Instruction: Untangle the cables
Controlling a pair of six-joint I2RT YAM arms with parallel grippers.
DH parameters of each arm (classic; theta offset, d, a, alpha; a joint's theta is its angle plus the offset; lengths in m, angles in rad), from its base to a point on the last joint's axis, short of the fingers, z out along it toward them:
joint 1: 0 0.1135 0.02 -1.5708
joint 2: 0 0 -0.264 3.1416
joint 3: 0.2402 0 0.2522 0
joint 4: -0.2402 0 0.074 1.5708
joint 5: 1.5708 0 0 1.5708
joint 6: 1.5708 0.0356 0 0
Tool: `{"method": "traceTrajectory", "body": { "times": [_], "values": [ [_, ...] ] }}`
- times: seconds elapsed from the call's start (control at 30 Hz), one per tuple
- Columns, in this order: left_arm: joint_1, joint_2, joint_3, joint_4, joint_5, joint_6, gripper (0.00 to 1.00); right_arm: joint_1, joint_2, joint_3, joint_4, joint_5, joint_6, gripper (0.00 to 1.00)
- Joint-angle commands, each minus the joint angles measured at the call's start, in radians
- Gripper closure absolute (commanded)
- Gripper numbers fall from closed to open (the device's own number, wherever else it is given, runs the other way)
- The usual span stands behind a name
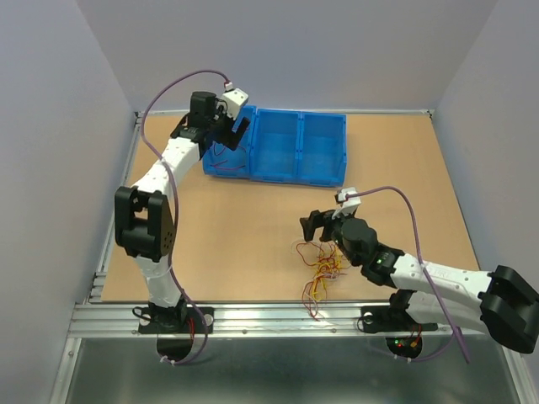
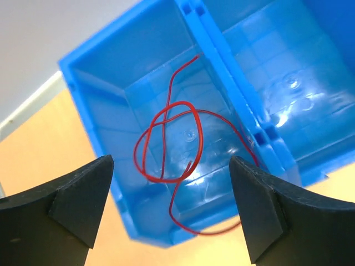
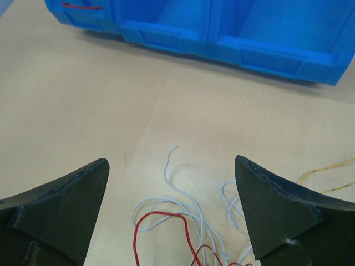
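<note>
The tangle's red loop is below my left gripper and to its right in the top view. My left gripper moves back, across and down onto it next.
One red cable (image 2: pixel 166 138) lies looped in the left compartment of the blue bin (image 2: pixel 100 122), and its tail droops over the bin's near wall. My left gripper (image 2: pixel 171 166) hovers above it, open, with nothing between the fingers. The other cables (image 1: pixel 320 271), red, yellow-orange and white, lie tangled on the table near the front edge. My right gripper (image 3: pixel 171 163) stands open just behind that tangle, holding nothing. In the right wrist view, white strands (image 3: pixel 186 197) and a red loop (image 3: pixel 158 215) lie between its fingers, and a yellow strand (image 3: pixel 327 169) runs off right.
The blue bin (image 1: pixel 278 145) has three compartments and sits at the back of the wooden table (image 1: pixel 253 227); the middle and right ones show nothing inside. Grey walls close in the left, back and right. A metal rail (image 1: pixel 278 318) runs along the front edge.
</note>
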Motion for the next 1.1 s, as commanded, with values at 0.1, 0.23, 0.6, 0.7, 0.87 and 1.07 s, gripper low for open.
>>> {"method": "traceTrajectory", "body": {
  "times": [0.1, 0.23, 0.6, 0.7, 0.87, 1.07],
  "values": [
    [-0.020, -0.280, -0.185, 0.125, 0.173, -0.055, 0.01, -0.002, -0.028, 0.085, -0.180, -0.084, 0.105, 0.00],
    [-0.081, -0.433, -0.371, 0.258, 0.189, -0.122, 0.01, -0.001, -0.058, 0.062, -0.223, -0.105, 0.156, 0.00],
    [-0.412, -0.559, -0.840, 0.509, 0.483, 0.071, 0.05, -0.001, -0.381, -0.010, -0.405, 0.153, 0.345, 0.00],
    [-0.514, -0.556, -0.885, 0.509, 0.482, 0.173, 0.04, -0.001, -0.454, -0.042, -0.416, 0.209, 0.343, 0.00],
    [-0.623, -0.502, -0.908, 0.518, 0.416, 0.266, 0.06, -0.001, -0.448, -0.073, -0.416, 0.365, 0.328, 0.00],
    [-0.673, -0.476, -0.911, 0.522, 0.347, 0.330, 0.12, -0.001, -0.353, -0.048, -0.413, 0.358, 0.313, 0.00]
  ]
}}
